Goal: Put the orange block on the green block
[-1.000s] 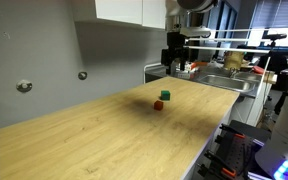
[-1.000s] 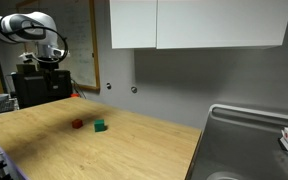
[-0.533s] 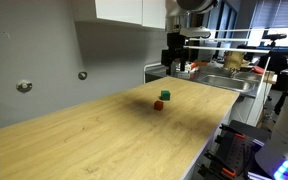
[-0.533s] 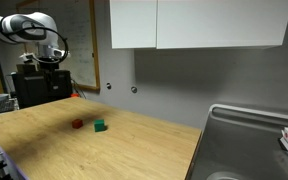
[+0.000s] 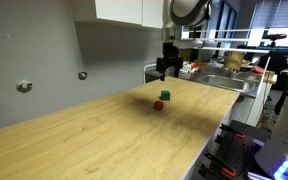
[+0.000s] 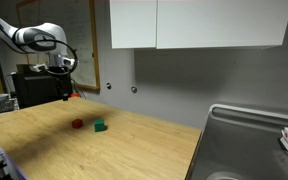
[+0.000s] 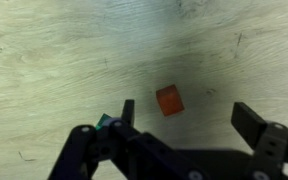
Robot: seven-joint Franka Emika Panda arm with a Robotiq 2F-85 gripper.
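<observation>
My gripper lowers next until its fingers straddle the orange block (image 5: 157, 105) (image 7: 170, 100), then closes. The block lies well below the open gripper, apart from the green block.
The orange block (image 5: 157, 105) is a tiny orange-red cube on the wooden table, also seen in an exterior view (image 6: 77, 124) and in the wrist view (image 7: 169, 100). The green block (image 5: 165, 95) sits just beside it, apart from it, and shows in an exterior view (image 6: 100, 126); in the wrist view only a sliver of it (image 7: 105, 121) peeks out by one finger. My gripper (image 5: 163, 72) hangs above the table near the blocks, also visible in an exterior view (image 6: 65, 95). In the wrist view it (image 7: 187, 115) is open and empty, well above the orange block.
The wooden table (image 5: 114, 135) runs long, with a wall along one side. A metal sink (image 6: 249, 140) lies beyond one table end. Cluttered shelves and equipment (image 5: 234, 65) stand past the table. White cabinets (image 6: 194, 22) hang on the wall.
The gripper has moved from beyond the table end in over the table and lower, toward the two blocks. The blocks have not moved.
</observation>
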